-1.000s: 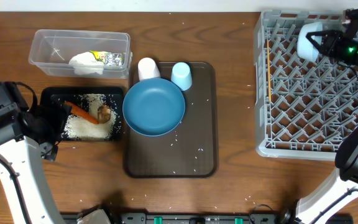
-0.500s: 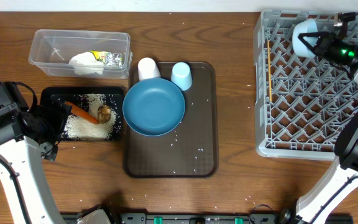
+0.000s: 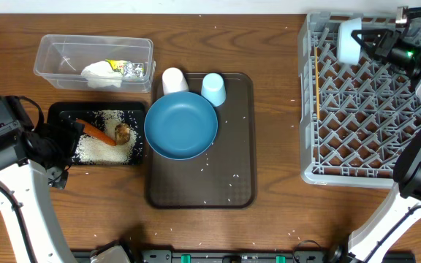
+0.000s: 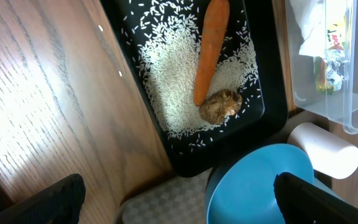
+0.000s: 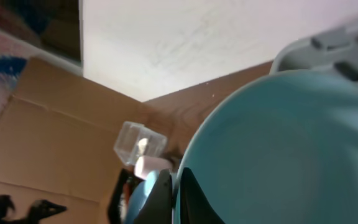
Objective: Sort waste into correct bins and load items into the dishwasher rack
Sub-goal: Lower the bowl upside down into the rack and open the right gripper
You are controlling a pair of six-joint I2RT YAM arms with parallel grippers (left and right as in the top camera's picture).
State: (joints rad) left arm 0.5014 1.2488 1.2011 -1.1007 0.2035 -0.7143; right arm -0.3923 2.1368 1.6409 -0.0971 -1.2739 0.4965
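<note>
My right gripper moves down and back over the rack's empty wires next, then releases the bowl's rim, as those wires lie below and slightly back.
My right gripper is shut on the rim of the small pale-blue bowl and holds it on edge over the far left part of the grey dishwasher rack. The bowl fills the lower right of the right wrist view. Wooden chopsticks lie in the rack's left side. My left gripper is open and empty at the left end of the black tray, which holds the carrot, brown lump and rice. The clear tub holds tissue and the wrapper.
The dark-blue plate, a white cup and a pale-blue cup sit on the dark-brown serving tray. Loose rice grains dot that tray and the wooden table around it.
My right gripper has carried the bowl left and toward the far edge of the rack. The left arm and everything else have not moved.
</note>
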